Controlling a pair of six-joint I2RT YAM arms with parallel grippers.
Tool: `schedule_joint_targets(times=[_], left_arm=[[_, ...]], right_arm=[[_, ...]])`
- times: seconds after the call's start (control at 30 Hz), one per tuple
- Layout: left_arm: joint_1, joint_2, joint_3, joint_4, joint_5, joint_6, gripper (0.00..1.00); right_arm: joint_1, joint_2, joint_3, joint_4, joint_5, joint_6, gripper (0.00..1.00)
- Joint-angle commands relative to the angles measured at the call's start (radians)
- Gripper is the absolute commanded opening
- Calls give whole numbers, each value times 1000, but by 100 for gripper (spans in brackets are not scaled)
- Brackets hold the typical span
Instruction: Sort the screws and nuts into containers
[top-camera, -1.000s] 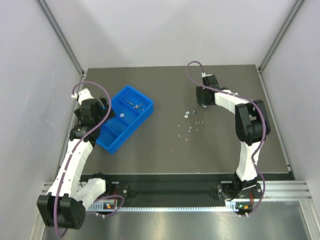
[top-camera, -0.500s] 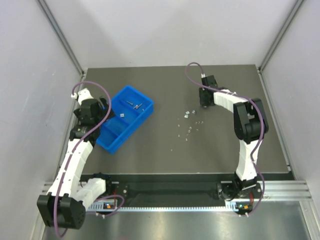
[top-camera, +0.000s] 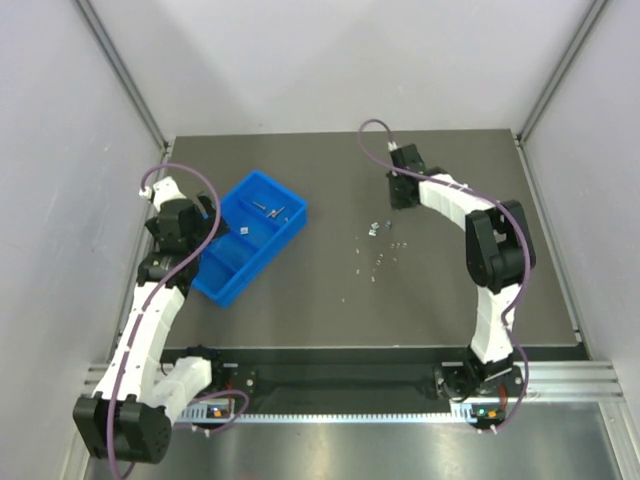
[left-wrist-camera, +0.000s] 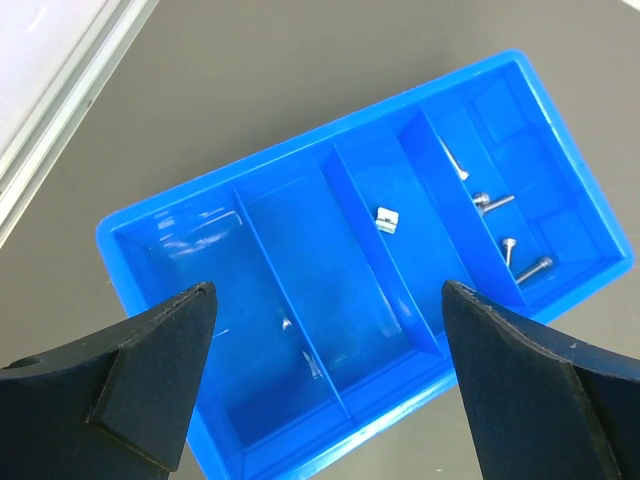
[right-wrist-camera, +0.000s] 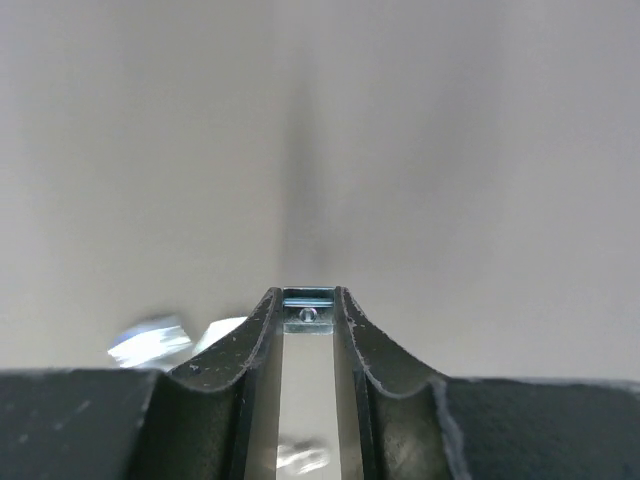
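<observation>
The right gripper swings left in the top view over the tray's nut section next and releases the nut there, because another nut sits inside.
A small square nut (right-wrist-camera: 308, 314) is pinched at the very tips of my right gripper (right-wrist-camera: 308, 298), which is shut on it. That gripper (top-camera: 397, 198) hangs over the far middle of the table, behind the loose nuts (top-camera: 378, 247) scattered on the dark surface. My left gripper (left-wrist-camera: 327, 292) is open wide above the blue tray's containers (left-wrist-camera: 300, 146), holding nothing. Several screws (left-wrist-camera: 497, 203) lie in the tray's end compartment and one nut (left-wrist-camera: 388, 219) lies in the neighbouring one. From above, the tray (top-camera: 232, 290) sits at the left, with my left gripper (top-camera: 200, 222) over its left side.
The other tray compartments under my left fingers (left-wrist-camera: 150, 345) hold nothing I can see. Grey walls with metal rails enclose the table on three sides. A purple cable (top-camera: 372, 140) loops off the right wrist.
My right gripper has closed on a nut and shifted a little left and toward the back. The left arm has moved only slightly, and the tray has not moved.
</observation>
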Motion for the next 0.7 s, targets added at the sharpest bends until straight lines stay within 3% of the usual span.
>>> schedule_joint_targets(times=[0.0, 0.2, 0.33, 0.47, 0.67], left_arm=[[3, -37, 37, 18, -3, 3, 99], [3, -52, 65, -54, -141, 4, 99], [3, -97, 58, -38, -184, 32, 99], [3, -164, 45, -34, -231, 37, 99], [3, -270, 14, -1, -239, 63, 99]], right_arm=[[184, -136, 174, 11, -63, 20, 5], [456, 28, 511, 18, -142, 2, 5], [558, 183, 717, 39, -196, -12, 5], [599, 295, 791, 80, -193, -9, 5], [608, 370, 768, 172, -167, -33, 5]])
